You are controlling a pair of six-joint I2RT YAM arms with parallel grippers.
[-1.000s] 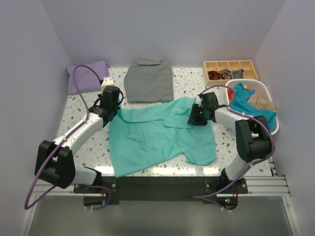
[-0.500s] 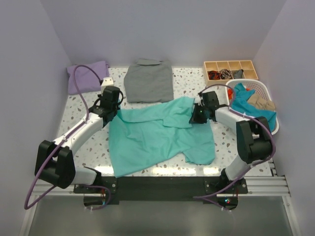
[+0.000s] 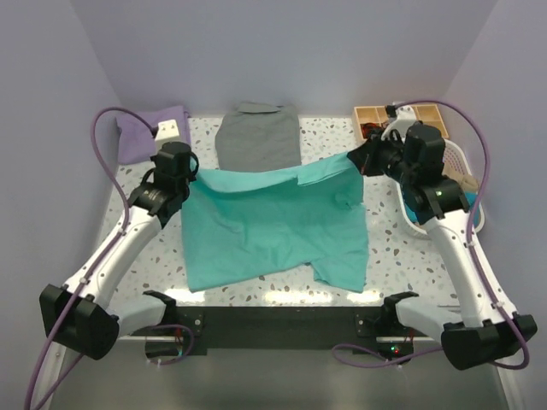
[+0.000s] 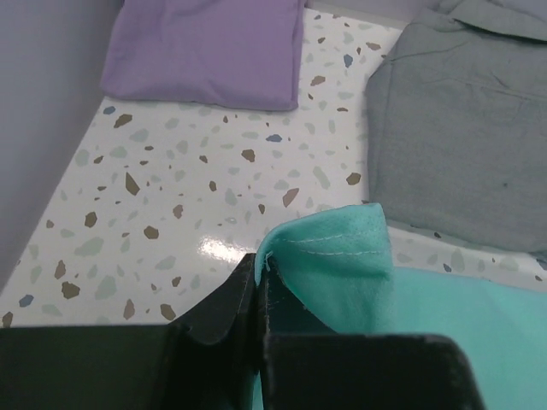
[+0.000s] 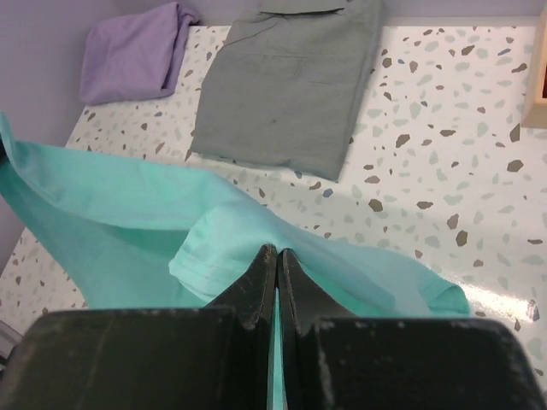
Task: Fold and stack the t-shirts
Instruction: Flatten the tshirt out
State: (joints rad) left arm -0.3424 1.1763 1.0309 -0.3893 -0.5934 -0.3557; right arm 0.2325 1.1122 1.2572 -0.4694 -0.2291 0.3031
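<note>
Next I will lower my left gripper onto the bare tabletop beside the folded grey shirt and release the hem corner, since the far edge is held aloft.
The turquoise-green t-shirt (image 3: 273,226) lies spread over the middle of the table, its far edge lifted and stretched between both grippers. My left gripper (image 3: 190,175) is shut on the shirt's far left corner (image 4: 342,256), the jaws (image 4: 259,265) pinching the stitched hem. My right gripper (image 3: 357,161) is shut on the far right edge near a sleeve (image 5: 214,256), cloth pressed between its closed fingers (image 5: 278,256). A lavender t-shirt (image 3: 141,135) lies folded at the far left corner, also seen in the left wrist view (image 4: 205,47) and the right wrist view (image 5: 128,55).
A folded grey shirt (image 3: 258,141) lies at the back centre, just beyond the lifted edge. A wooden compartment tray (image 3: 369,112) and a white basket (image 3: 462,155) holding clothes stand at the back right, partly behind my right arm. Walls close in on three sides.
My right gripper has shut on the turquoise shirt. Both arms have risen and moved apart, lifting the shirt's far edge and pulling it taut and flatter.
</note>
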